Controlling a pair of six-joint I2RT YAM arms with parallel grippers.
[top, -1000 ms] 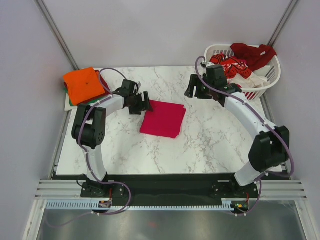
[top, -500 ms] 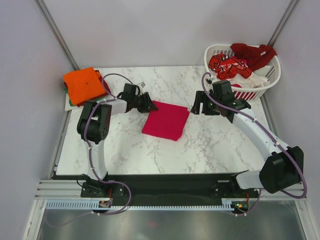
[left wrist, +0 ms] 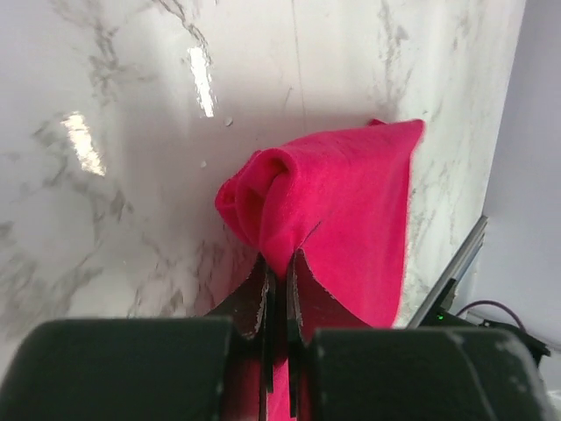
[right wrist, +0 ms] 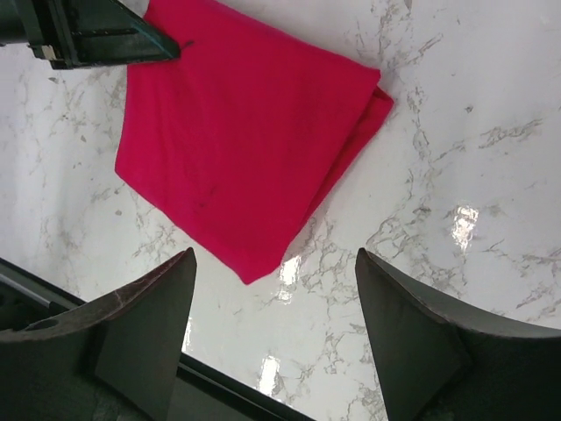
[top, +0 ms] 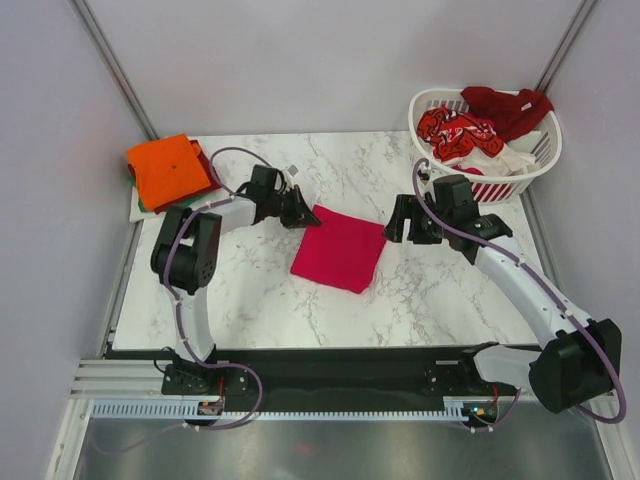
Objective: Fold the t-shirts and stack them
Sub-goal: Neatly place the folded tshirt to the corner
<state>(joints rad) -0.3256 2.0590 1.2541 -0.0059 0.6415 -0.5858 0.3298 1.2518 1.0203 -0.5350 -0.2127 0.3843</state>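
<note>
The orange t-shirt lies to the left of my left gripper in the top view, so I will lift that gripper, swing the magenta-red t-shirt across and release it onto the orange t-shirt (top: 168, 168).
A folded magenta-red t-shirt (top: 340, 252) lies mid-table. My left gripper (top: 300, 212) is at its far left corner, shut on a bunched fold of that cloth (left wrist: 289, 197); in the left wrist view the jaws (left wrist: 279, 263) pinch the fabric with almost no gap. My right gripper (top: 400, 222) hovers open just right of the shirt. In the right wrist view its fingertips (right wrist: 276, 254) straddle the shirt's near corner (right wrist: 245, 140) and bare marble beside it. An orange t-shirt (top: 168, 168) lies folded at the far left on a green one (top: 141, 203).
A white slatted basket (top: 535, 165) at the far right corner holds a red-patterned t-shirt (top: 455, 130), a dark red one (top: 505, 105) and white cloth (top: 515, 157). Grey walls and metal posts bound the table; the arm bases sit along the near edge.
My left gripper has closed on the magenta shirt's corner, and the shirt has slid right and nearer. The right arm has swung from the basket toward the shirt's right side, still open.
</note>
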